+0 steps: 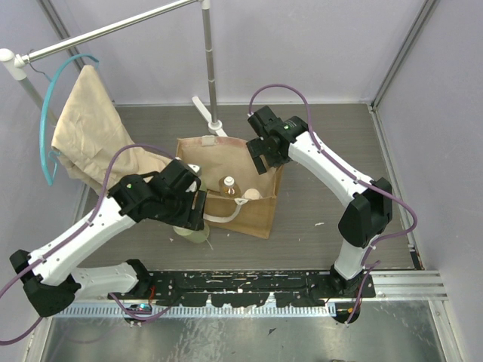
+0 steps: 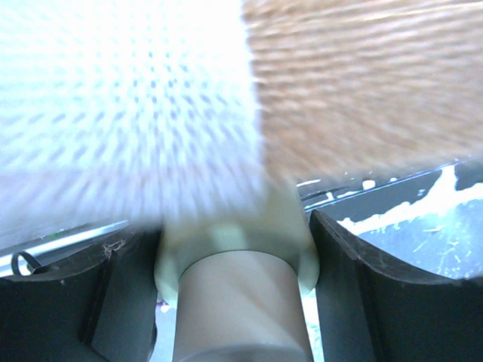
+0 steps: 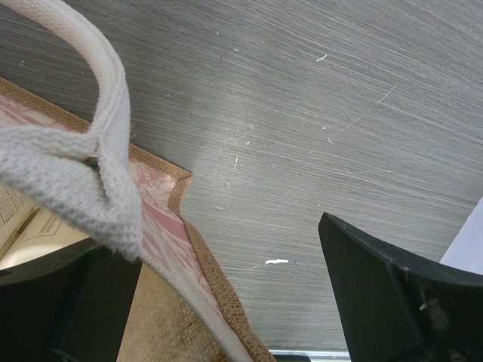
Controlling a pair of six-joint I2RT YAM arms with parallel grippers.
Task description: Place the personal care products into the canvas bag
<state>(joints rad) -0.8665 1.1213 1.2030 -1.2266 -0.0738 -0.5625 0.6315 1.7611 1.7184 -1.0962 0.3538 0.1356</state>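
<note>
Next, my left gripper carries the bottle outward over the bag's near rim and down to release it, since the space beside the clear bottle lies outward of it.
The tan canvas bag [image 1: 260,207] stands open mid-table with a cream handle [image 1: 226,215]. Inside it I see the clear bottle with amber liquid [image 1: 229,186] and a cream round cap [image 1: 250,194]. My left gripper [image 1: 190,215] is shut on a pale green bottle [image 1: 195,234] at the bag's near-left side. In the left wrist view its beige cap [image 2: 234,309] and green shoulder [image 2: 226,237] sit between the fingers, pressed against the bag's canvas [image 2: 362,83]. My right gripper [image 1: 264,154] is open at the bag's far-right rim. The rim [image 3: 219,302] and a handle [image 3: 98,173] lie by its left finger [image 3: 90,309].
A limp beige cloth [image 1: 90,128] on a teal hanger [image 1: 49,105] hangs from a rail at the back left. The rack's pole [image 1: 210,68] stands just behind the bag. A black rail [image 1: 264,283] runs along the near edge. Walls close both sides.
</note>
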